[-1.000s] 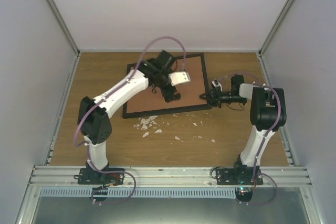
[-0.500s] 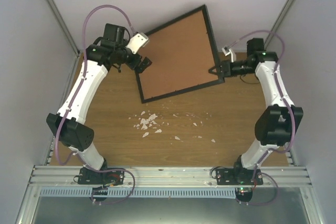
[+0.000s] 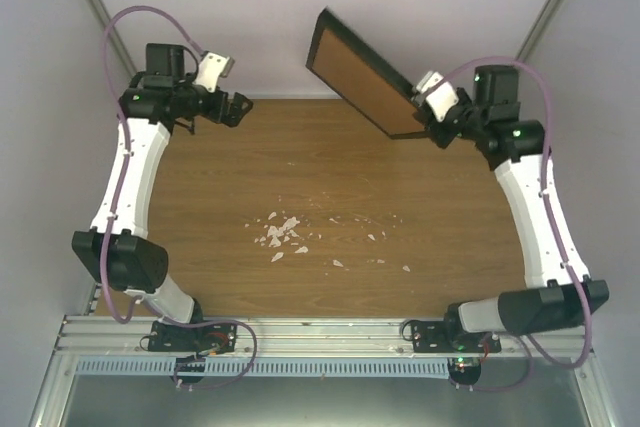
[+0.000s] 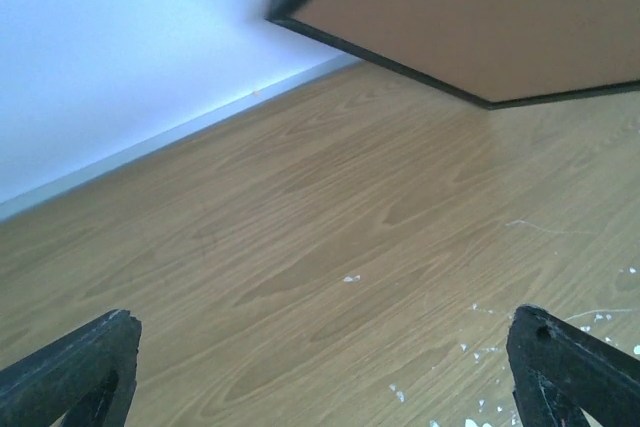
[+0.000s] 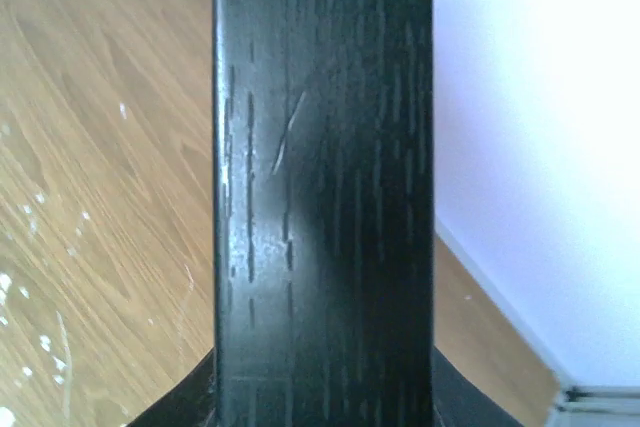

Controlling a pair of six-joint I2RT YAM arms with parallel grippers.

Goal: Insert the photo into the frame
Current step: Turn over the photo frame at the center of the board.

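I should next move my right gripper back and down, turn the frame over onto the middle of the table and let go of it, because the black frame [image 3: 362, 71] shows its brown backing.
The black frame [image 3: 362, 71] hangs tilted in the air at the back right, its brown backing side facing the top camera. My right gripper [image 3: 428, 115] is shut on its lower right corner. In the right wrist view the black frame edge [image 5: 320, 177] fills the gap in my right gripper [image 5: 322, 387]. My left gripper [image 3: 238, 107] stands open and empty at the back left, well apart from the frame. The left wrist view shows its fingertips [image 4: 88, 357] wide apart over bare wood, with the frame [image 4: 480, 17] above. The photo is out of view.
White scraps [image 3: 285, 235] lie scattered on the middle of the wooden table [image 3: 330, 167]. White walls close in the left, back and right sides. A metal rail [image 3: 320, 329] runs along the near edge by the arm bases.
The frame lay flat on the table; my right arm has lifted it up and to the back right, tilting it. My left arm swung off it to the back left.
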